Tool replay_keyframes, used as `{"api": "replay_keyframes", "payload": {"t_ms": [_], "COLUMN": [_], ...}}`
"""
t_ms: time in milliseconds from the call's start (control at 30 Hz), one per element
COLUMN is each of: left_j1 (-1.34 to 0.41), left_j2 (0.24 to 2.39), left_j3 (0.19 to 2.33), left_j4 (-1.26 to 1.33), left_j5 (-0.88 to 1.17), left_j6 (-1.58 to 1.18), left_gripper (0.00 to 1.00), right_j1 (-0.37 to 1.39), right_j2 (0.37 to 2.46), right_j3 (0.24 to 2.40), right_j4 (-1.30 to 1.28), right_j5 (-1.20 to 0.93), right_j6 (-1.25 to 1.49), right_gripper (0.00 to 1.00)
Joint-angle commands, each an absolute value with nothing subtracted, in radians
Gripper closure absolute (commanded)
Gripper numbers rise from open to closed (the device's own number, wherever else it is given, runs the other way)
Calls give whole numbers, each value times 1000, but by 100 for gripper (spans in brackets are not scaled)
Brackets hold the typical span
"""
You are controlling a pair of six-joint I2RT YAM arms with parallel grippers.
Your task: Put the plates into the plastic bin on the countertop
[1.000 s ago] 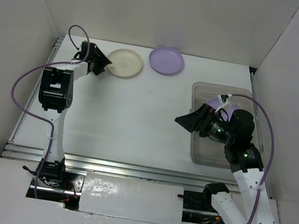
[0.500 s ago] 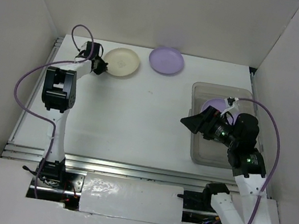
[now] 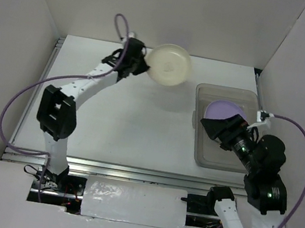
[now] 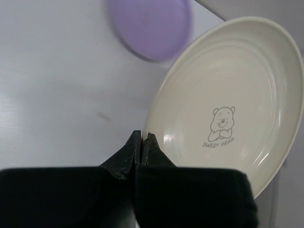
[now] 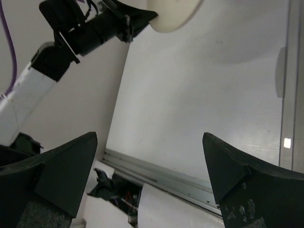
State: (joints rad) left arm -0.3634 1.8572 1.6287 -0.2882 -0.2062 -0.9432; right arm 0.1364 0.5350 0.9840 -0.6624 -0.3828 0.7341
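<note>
My left gripper holds the cream plate and should next carry it to the right in the top view and slightly back, over the plastic bin, where a lilac plate already lies.
My left gripper [image 3: 144, 66] [image 4: 142, 138] is shut on the rim of a cream plate [image 3: 169, 64] [image 4: 228, 104] with a bear print. It holds the plate tilted above the back of the white countertop [image 3: 127, 121]. In the left wrist view a lilac plate [image 4: 149, 26] lies on the counter below; the top view hides it behind the cream plate. The plastic bin [image 3: 214, 158] stands at the right with another lilac plate [image 3: 224, 109] inside. My right gripper [image 3: 210, 126] [image 5: 149, 137] hangs open and empty over the bin's left side. The right wrist view catches the cream plate [image 5: 175, 14].
White walls enclose the counter on the left, back and right. A metal rail [image 3: 124, 171] runs along the near edge. Purple cables loop off both arms.
The left gripper shut on the cream plate at the back left, lifted it and swung it right toward the bin. The right arm drew back to the right, still open.
</note>
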Motion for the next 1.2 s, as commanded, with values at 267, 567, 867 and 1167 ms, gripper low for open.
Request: {"api": "replay_keyframes", "payload": {"t_ms": [267, 567, 867, 1167], "left_j1": [-770, -865, -871, -741], "left_j2": [2236, 2424, 2312, 2065], "left_j3": [2145, 2324, 2249, 2151], "left_j4": [-344, -253, -135, -320], "left_j5": [-58, -25, -61, -436], "left_j6": [-854, -917, -922, -949], "left_gripper": [100, 100, 1, 1], "right_j1": [127, 146, 169, 175], "right_j2": [383, 357, 354, 354], "right_j3": [1301, 1345, 1355, 1258], "right_j4": [-960, -1006, -991, -910], "right_j5": [40, -21, -49, -123], "right_j6": [864, 847, 821, 819], "right_gripper": [0, 0, 0, 0]}}
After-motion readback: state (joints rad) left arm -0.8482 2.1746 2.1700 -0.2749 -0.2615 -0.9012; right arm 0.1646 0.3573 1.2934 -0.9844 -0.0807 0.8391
